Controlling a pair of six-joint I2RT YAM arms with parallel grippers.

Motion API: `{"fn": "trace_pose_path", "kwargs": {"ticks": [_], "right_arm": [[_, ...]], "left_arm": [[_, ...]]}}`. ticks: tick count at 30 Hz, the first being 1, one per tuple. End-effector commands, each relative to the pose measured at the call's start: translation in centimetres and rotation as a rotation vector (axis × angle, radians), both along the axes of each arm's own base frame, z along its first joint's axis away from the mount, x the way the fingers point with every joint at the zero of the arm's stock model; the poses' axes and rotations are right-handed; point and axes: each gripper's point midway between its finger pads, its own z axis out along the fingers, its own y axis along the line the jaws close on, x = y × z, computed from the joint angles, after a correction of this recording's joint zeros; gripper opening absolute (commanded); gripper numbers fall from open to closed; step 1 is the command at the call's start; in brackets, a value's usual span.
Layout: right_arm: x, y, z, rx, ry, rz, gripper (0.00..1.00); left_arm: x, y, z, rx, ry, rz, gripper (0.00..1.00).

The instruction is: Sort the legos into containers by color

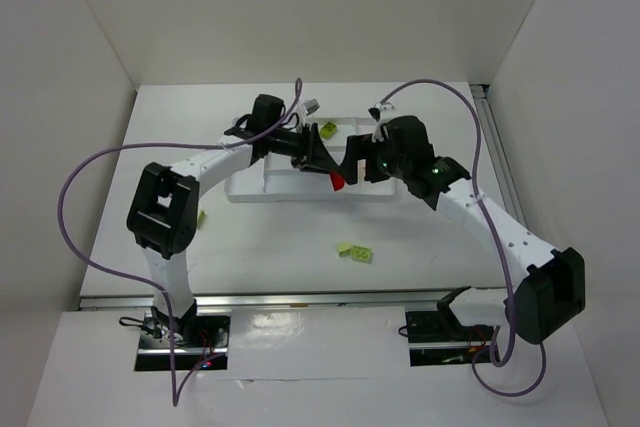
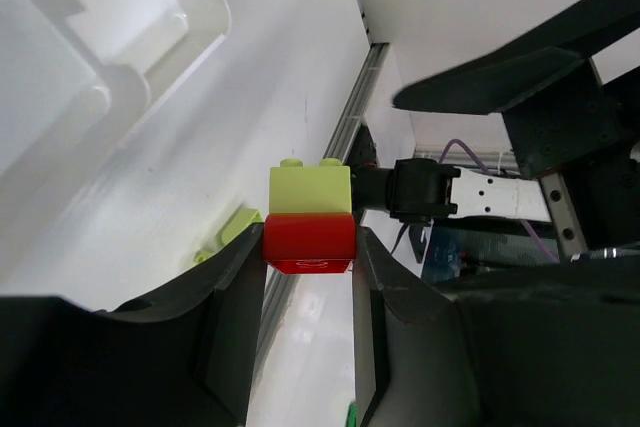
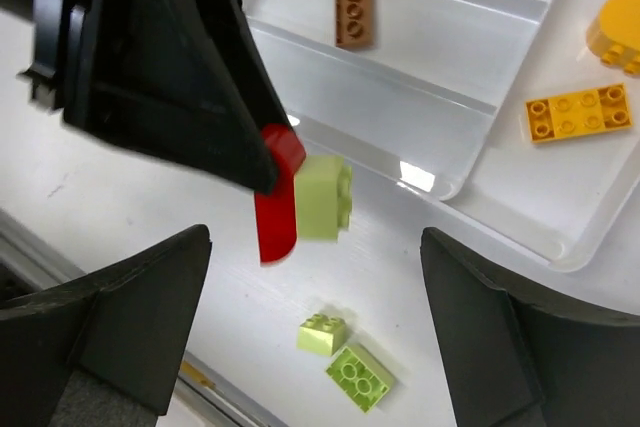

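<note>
The left gripper swings left in the top view next, over the tray's end section, and releases the red lego (image 2: 308, 242), since the other sections hold other colors.
My left gripper (image 1: 325, 162) (image 2: 308, 257) is shut on a red lego (image 2: 308, 242) with a lime green lego (image 2: 310, 189) stuck to it, held in the air just in front of the white tray (image 1: 250, 187). The pair also shows in the right wrist view, red (image 3: 275, 212) and lime (image 3: 322, 197). My right gripper (image 1: 358, 162) (image 3: 315, 247) is open and empty, facing the held pair from close by. Two lime legos (image 3: 322, 332) (image 3: 358, 377) lie on the table below it (image 1: 355, 251). The tray compartments hold a brown lego (image 3: 353, 9), orange legos (image 3: 578, 112) and a lime lego (image 1: 328, 129).
A small lime piece (image 1: 202, 217) lies on the table by the left arm's elbow. White walls close the table at the back and both sides. A metal rail (image 2: 345, 127) runs along the table's near edge.
</note>
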Motion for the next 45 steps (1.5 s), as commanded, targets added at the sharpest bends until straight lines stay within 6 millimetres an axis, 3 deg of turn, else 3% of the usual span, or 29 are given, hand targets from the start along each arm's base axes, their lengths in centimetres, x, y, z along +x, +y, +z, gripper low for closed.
{"fn": "trace_pose_path", "kwargs": {"ticks": [1, 3, 4, 5, 6, 7, 11, 18, 20, 26, 29, 32, 40, 45], "right_arm": [[-0.7, 0.4, 5.2, 0.128, -0.077, 0.086, 0.9], [-1.6, 0.7, 5.3, 0.265, -0.023, 0.194, 0.9], [-1.3, 1.1, 6.4, 0.334, -0.062, 0.24, 0.89], [-2.6, 1.3, 5.9, 0.427, 0.001, 0.289, 0.87], [-2.6, 1.6, 7.5, 0.48, -0.075, 0.335, 0.85], [-3.1, 1.9, 7.6, 0.525, -0.056, 0.356, 0.83], [-2.8, 2.2, 7.2, 0.567, -0.044, 0.383, 0.83], [-3.2, 4.5, 6.8, 0.586, -0.021, 0.495, 0.93], [-3.0, 4.9, 5.8, 0.58, 0.003, 0.501, 0.93], [-3.3, 5.5, 5.2, 0.621, 0.028, 0.528, 0.8], [-3.1, 5.6, 5.1, 0.625, 0.031, 0.526, 0.62], [-3.2, 5.7, 4.9, 0.633, 0.047, 0.54, 0.51], [-4.0, 6.1, 5.0, 0.691, 0.076, 0.595, 0.58], [-3.6, 6.0, 4.8, 0.685, 0.08, 0.559, 0.29]], "left_arm": [[-0.7, 2.4, 3.9, -0.086, -0.107, -0.054, 0.0], [-1.5, 2.9, 4.4, -0.117, -0.123, -0.087, 0.0], [-1.4, 3.4, 5.0, -0.141, -0.152, -0.096, 0.0], [-1.9, 3.9, 5.8, -0.169, -0.155, -0.124, 0.0], [-2.2, 3.9, 5.8, -0.181, -0.157, -0.14, 0.0], [-2.4, 4.0, 5.9, -0.188, -0.165, -0.154, 0.0], [-3.1, 4.4, 7.1, -0.249, -0.206, -0.199, 0.0], [-3.8, 4.2, 8.1, -0.26, -0.242, -0.223, 0.0], [-4.4, 4.0, 8.5, -0.271, -0.245, -0.239, 0.0], [-4.5, 4.0, 9.2, -0.288, -0.271, -0.247, 0.0], [-4.6, 4.1, 9.5, -0.29, -0.28, -0.248, 0.0], [-4.8, 4.1, 9.7, -0.289, -0.286, -0.249, 0.0], [-5.4, 3.9, 9.8, -0.303, -0.29, -0.276, 0.0], [-5.4, 3.9, 9.9, -0.299, -0.283, -0.276, 0.0]]}}
